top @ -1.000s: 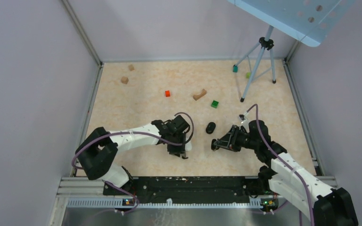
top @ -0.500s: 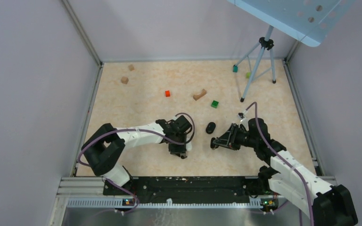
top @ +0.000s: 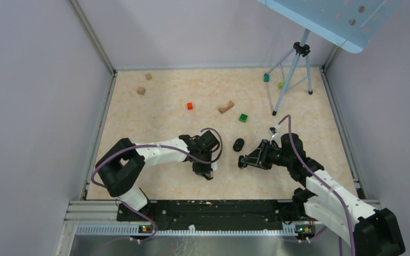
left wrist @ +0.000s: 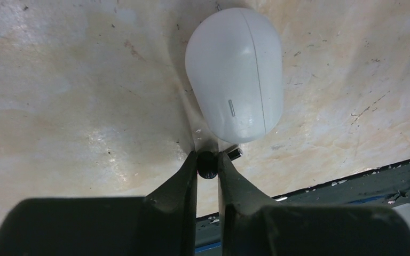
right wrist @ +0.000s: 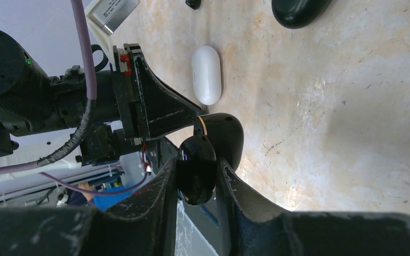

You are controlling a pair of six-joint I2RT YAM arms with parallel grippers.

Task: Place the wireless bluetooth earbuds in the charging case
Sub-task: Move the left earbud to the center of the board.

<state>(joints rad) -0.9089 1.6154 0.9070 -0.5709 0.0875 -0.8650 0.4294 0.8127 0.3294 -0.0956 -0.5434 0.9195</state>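
The left gripper moves outward past the white case [top: 212, 167] next and releases the earbud on the tabletop beside the small black piece.
My left gripper [left wrist: 207, 162] is shut on a small black earbud [left wrist: 207, 165], low over the table beside a closed white oval case [left wrist: 235, 74]. In the top view the left gripper [top: 206, 172] sits against that white case [top: 212, 167]. My right gripper [right wrist: 197, 176] is shut on a glossy black charging case [right wrist: 196, 168], which hangs open with its other half [right wrist: 223, 136] showing a gold rim. In the top view the right gripper [top: 243, 162] holds it well above the table, to the right of the left gripper.
A black oval object [top: 238, 144] lies between the grippers, further back; it also shows in the right wrist view [right wrist: 299, 10], with a small black piece [right wrist: 193, 4] near it. Coloured and wooden blocks [top: 225, 107] and a tripod [top: 293, 74] stand at the back. The near table edge [left wrist: 352, 181] is close.
The left arm's elbow has swung right and its gripper has shifted slightly right beside the white case. The right gripper has edged slightly left with the black case.
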